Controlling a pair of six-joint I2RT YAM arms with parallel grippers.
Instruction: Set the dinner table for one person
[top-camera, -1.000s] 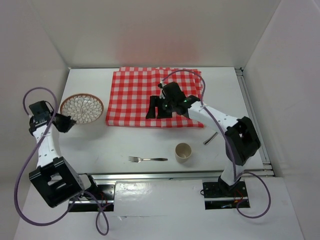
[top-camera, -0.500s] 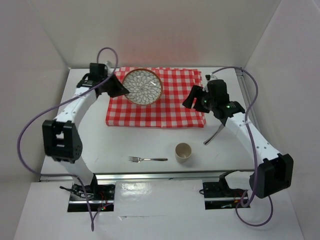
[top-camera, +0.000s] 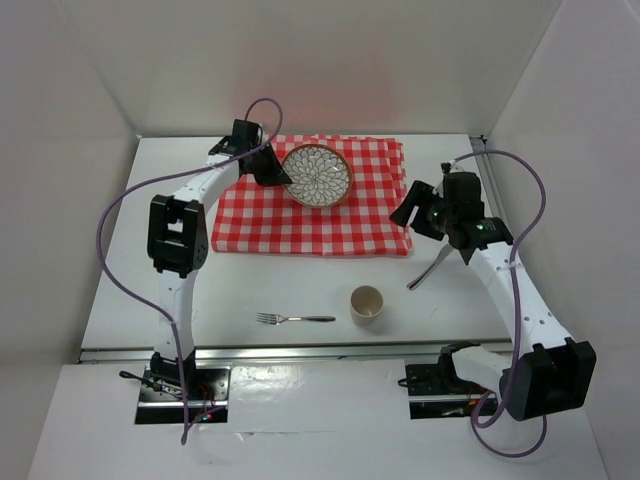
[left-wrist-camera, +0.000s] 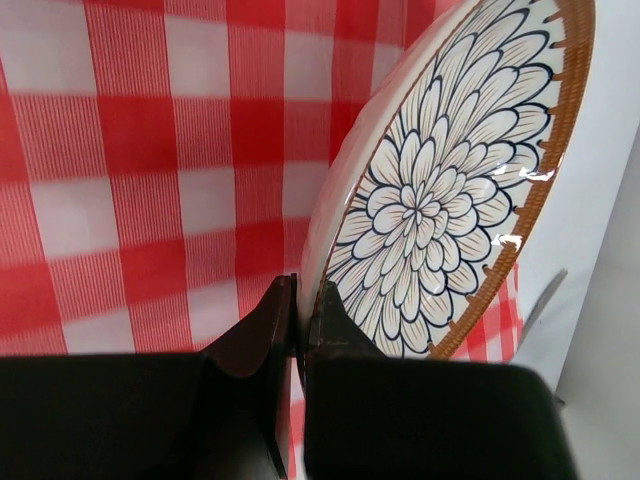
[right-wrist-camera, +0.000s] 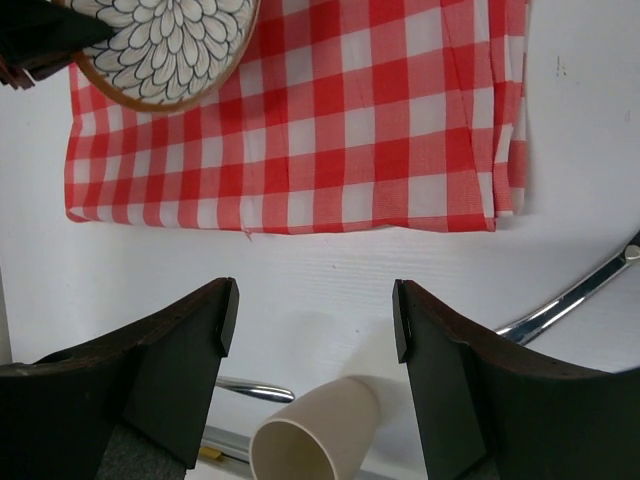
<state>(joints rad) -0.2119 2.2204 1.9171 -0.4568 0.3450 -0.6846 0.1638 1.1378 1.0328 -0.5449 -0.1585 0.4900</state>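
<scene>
The plate in my left gripper still hangs tilted above the fabric, so next I should move the gripper down and ease back toward the middle of the checked cloth (top-camera: 310, 220).
My left gripper (top-camera: 283, 172) is shut on the left rim of a flower-patterned plate (top-camera: 317, 176) with a brown edge. It holds the plate tilted above the back middle of the red-and-white checked cloth (top-camera: 310, 220). In the left wrist view the fingers (left-wrist-camera: 283, 330) pinch the plate (left-wrist-camera: 440, 190) at its rim. My right gripper (top-camera: 408, 214) is open and empty, above the cloth's right edge. In the right wrist view it (right-wrist-camera: 315, 300) hangs over the white dinner table (right-wrist-camera: 330, 270).
A cream cup (top-camera: 367, 303) stands on the table (top-camera: 240, 280) near the front; it also shows in the right wrist view (right-wrist-camera: 315, 430). A fork (top-camera: 295, 319) lies left of the cup. A knife (top-camera: 428, 268) lies right of the cloth. White walls enclose the table.
My left arm has carried the plate rightward over the cloth. My right gripper has moved well to the right, from the cloth's middle to its edge.
</scene>
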